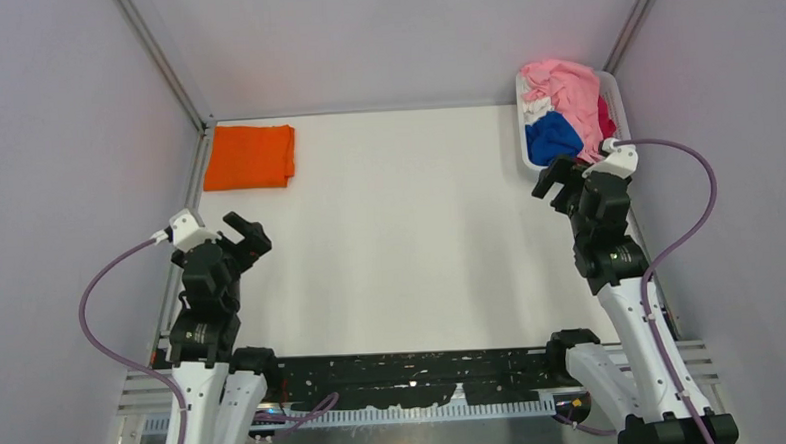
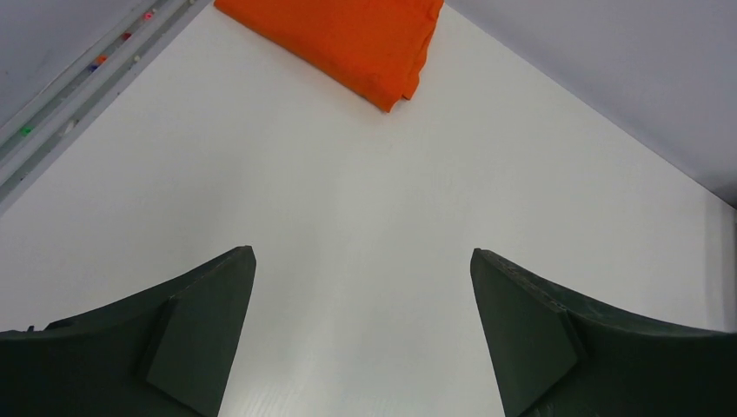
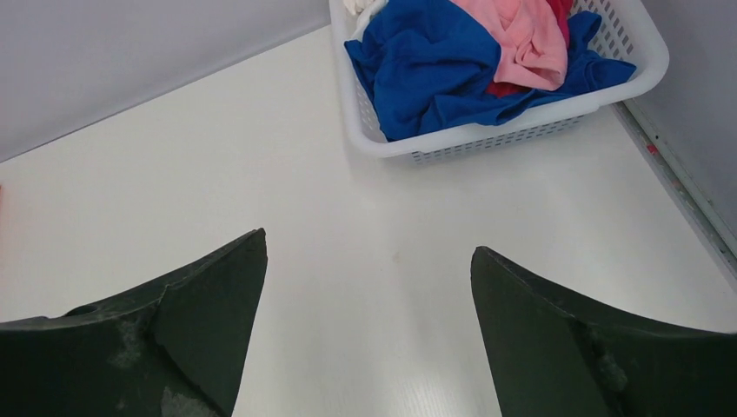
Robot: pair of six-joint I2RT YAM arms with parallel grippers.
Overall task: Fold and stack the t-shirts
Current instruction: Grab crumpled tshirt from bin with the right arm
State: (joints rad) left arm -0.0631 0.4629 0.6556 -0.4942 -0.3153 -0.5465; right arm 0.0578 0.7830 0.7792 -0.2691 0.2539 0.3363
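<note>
The light pink t-shirt is on top of the heap. My right gripper will move outward over the basket next, then go down to the shirt's far part [image 1: 561,81].
A folded orange t-shirt [image 1: 250,156] lies flat at the back left of the white table; it also shows in the left wrist view [image 2: 341,42]. A light pink t-shirt [image 1: 567,92], a royal blue one [image 1: 550,137], a magenta-red one [image 1: 605,119] and a white one [image 1: 535,107] lie crumpled in the basket; blue [image 3: 428,62] and pink [image 3: 521,39] show in the right wrist view. My left gripper [image 1: 247,236] is open and empty, in front of the orange shirt. My right gripper [image 1: 559,183] is open and empty, just in front of the basket.
A white plastic mesh basket [image 1: 522,136] stands at the back right corner; it also shows in the right wrist view [image 3: 513,137]. Grey walls enclose the table on three sides. An aluminium rail [image 2: 82,91] runs along the left edge.
</note>
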